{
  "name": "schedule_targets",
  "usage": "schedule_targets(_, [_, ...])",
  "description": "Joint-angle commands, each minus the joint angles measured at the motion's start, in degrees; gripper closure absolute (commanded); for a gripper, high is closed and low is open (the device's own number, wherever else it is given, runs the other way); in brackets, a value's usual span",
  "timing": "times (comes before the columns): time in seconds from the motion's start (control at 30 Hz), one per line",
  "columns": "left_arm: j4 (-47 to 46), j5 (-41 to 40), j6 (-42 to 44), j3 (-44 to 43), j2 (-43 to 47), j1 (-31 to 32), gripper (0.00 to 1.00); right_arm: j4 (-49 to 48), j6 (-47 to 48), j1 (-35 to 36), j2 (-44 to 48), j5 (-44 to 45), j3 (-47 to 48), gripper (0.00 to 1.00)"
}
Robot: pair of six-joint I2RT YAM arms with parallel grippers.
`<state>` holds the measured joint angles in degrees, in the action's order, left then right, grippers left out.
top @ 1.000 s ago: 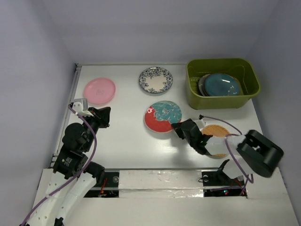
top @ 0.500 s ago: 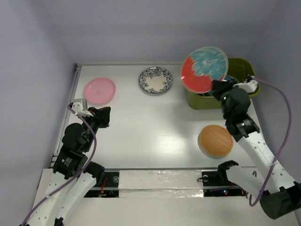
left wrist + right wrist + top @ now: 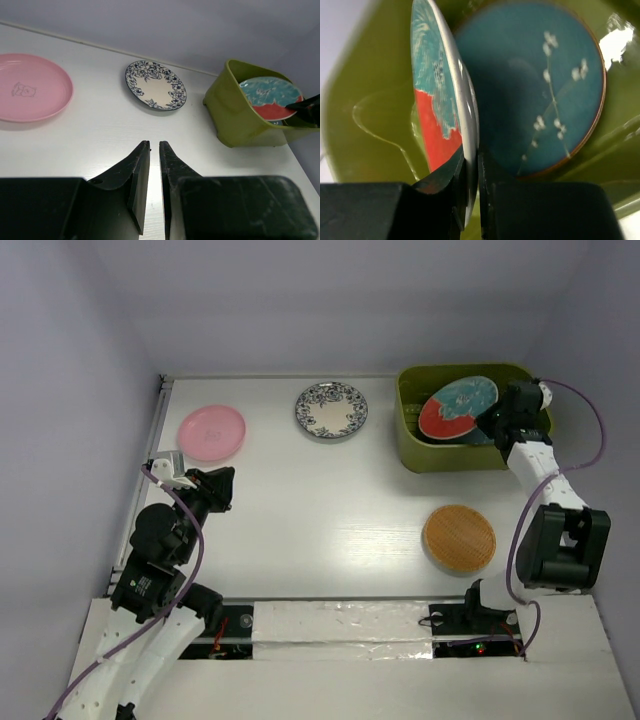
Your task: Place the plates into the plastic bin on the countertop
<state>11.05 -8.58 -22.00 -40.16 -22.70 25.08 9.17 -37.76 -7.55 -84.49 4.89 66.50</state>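
Observation:
The robot will next use its right gripper to lower the red plate a little deeper into the bin, and then open that gripper over the dark teal plate [image 3: 477, 432] [image 3: 531, 91].
My right gripper [image 3: 492, 420] is shut on the rim of the red plate with a teal flower [image 3: 457, 408], held tilted inside the olive-green plastic bin [image 3: 410, 445]. In the right wrist view the red plate [image 3: 437, 115] stands on edge in my jaws above the dark teal plate [image 3: 535, 95] lying in the bin [image 3: 365, 125]. The pink plate [image 3: 211, 431], the blue-white patterned plate [image 3: 331, 410] and the orange-brown plate [image 3: 459, 538] lie on the countertop [image 3: 300, 510]. My left gripper [image 3: 154, 145] is nearly shut and empty above the near left countertop.
The left wrist view shows the pink plate [image 3: 27, 87], the patterned plate [image 3: 155, 91] and the bin [image 3: 235, 125] with the red plate [image 3: 270, 97] in it. Walls close the table at the back and both sides.
My right gripper has lowered the red plate from above the bin's rim down into the bin. The left arm has not moved.

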Motion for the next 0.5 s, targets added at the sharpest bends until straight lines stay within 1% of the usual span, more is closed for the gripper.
schedule_targets(0.0, [-1.5, 0.5, -0.2, -1.0, 0.5, 0.3, 0.88, -9.3, -0.9, -0.6, 1.6, -6.6, 4.9, 1.0])
schedule_targets(0.23, [-1.6, 0.8, -0.4, -1.1, 0.5, 0.3, 0.88, -5.6, -0.9, -1.2, -3.4, -5.1, 3.5, 0.99])
schedule_targets(0.27, [-1.6, 0.7, -0.3, -1.1, 0.5, 0.3, 0.88, -4.3, -0.9, -1.2, -4.5, -4.9, 3.3, 0.97])
schedule_targets(0.3, [-1.5, 0.7, -0.3, -1.1, 0.5, 0.3, 0.88, -3.5, -0.9, -1.2, -4.9, -3.1, 3.3, 0.92])
schedule_targets(0.33, [-1.5, 0.7, -0.4, -1.1, 0.5, 0.3, 0.88, -3.0, -0.8, -1.2, -5.2, -1.7, 3.0, 0.89])
schedule_targets(0.37, [-1.6, 0.7, -0.3, -1.1, 0.5, 0.3, 0.88, -2.8, -0.7, -1.2, -5.3, -1.2, 2.3, 0.82])
schedule_targets(0.47, [-1.6, 0.8, -0.4, -1.1, 0.5, 0.3, 0.88, -1.7, 0.3, -1.2, -5.6, 0.9, 1.5, 0.76])
